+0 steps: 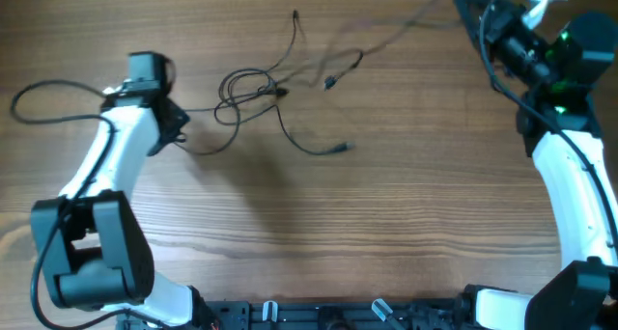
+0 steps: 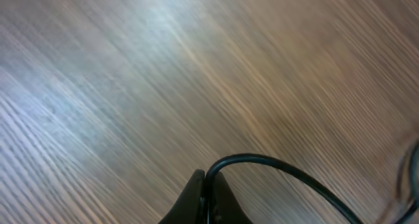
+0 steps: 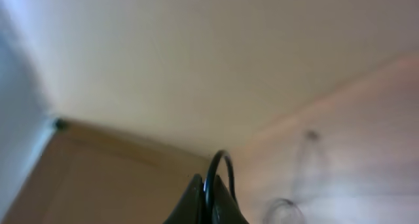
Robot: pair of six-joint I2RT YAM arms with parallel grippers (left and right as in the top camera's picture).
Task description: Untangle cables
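Observation:
My right gripper moves down and back next, tilting toward the wood, to release the cable on bare table well clear of the knot.
Several thin black cables lie in a loose knot of loops on the wooden table, left of centre, with small plugs at the free ends. My left gripper sits low at the knot's left side. In the left wrist view it is shut on one cable, which arcs off to the right. My right gripper is raised at the far right corner. It is shut on a cable that runs, blurred, back toward the knot.
The left arm's own thicker black wire loops over the table at the far left. Both arm bases stand at the front corners, and the right arm runs along the right edge.

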